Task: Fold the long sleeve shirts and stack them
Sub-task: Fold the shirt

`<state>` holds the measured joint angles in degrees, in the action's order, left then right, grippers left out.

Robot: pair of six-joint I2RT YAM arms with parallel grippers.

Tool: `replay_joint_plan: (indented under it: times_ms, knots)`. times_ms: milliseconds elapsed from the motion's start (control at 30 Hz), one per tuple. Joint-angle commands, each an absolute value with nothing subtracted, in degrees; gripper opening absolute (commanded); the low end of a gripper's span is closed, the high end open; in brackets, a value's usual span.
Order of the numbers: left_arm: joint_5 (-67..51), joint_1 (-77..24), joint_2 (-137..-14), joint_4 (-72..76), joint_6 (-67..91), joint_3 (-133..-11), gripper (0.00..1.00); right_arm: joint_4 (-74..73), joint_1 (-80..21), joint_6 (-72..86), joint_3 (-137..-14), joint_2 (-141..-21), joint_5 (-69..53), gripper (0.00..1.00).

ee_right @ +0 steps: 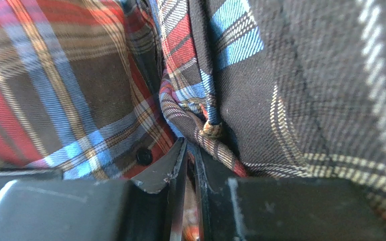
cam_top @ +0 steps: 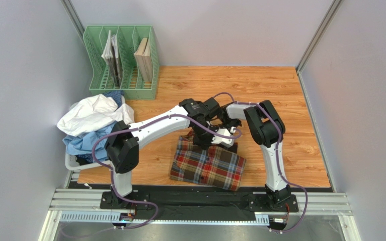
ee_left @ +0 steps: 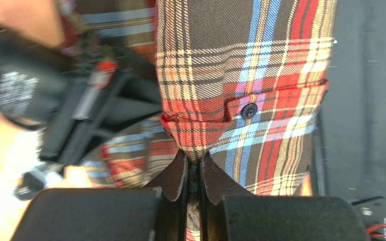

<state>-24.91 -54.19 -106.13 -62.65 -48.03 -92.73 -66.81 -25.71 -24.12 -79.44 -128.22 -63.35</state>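
The tartan shirt's near corner sticks out over the dark rim. My left gripper next needs to drag the pinched fold of the tartan shirt outward over the wood past that rim, then let it go.
The tartan shirt (cam_top: pixel 207 166), one of the long sleeve shirts, lies partly folded in the middle of the wooden table. Both grippers meet over its far edge. In the left wrist view my left gripper (ee_left: pixel 194 164) is shut on a pinch of the tartan cloth (ee_left: pixel 260 60), which hangs from the jaws just below a buttoned flap (ee_left: pixel 249 110). In the right wrist view my right gripper (ee_right: pixel 191 150) is closed to a narrow slit on a fold of the same shirt (ee_right: pixel 54 75). From above, the left gripper (cam_top: pixel 200 143) and the right gripper (cam_top: pixel 223 134) are close together.
A white shirt (cam_top: pixel 92 113) and a light blue shirt (cam_top: pixel 82 143) are heaped in a white basket (cam_top: pixel 70 161) at the table's left edge. A green file rack (cam_top: pixel 122 88) with papers stands at the back left. Grey walls enclose the table.
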Motion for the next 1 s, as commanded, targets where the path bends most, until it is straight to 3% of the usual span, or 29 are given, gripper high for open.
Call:
replay_joint_plan:
  times_ms: [0,200,567,967]
  knots:
    - [-22.51,-51.6,-108.81,-63.37,-52.82,-97.29,0.0,-66.18,-25.93,-26.98,-78.66,-126.91,-64.16,0.17]
    - [-21.36,-49.31,-111.53,-63.54,-53.96,-100.28,0.0,-66.97,-25.75,-26.63,-79.62,-126.13,-62.93,0.17]
    - [-25.31,-49.31,-106.88,-65.83,-54.14,-98.44,0.0,-75.49,-22.68,-26.19,-92.61,-119.45,-55.11,0.3]
    - [-24.26,-47.99,-109.33,-65.3,-56.07,-101.16,0.01,-71.02,-16.96,-23.82,-103.53,-128.66,-49.57,0.3]
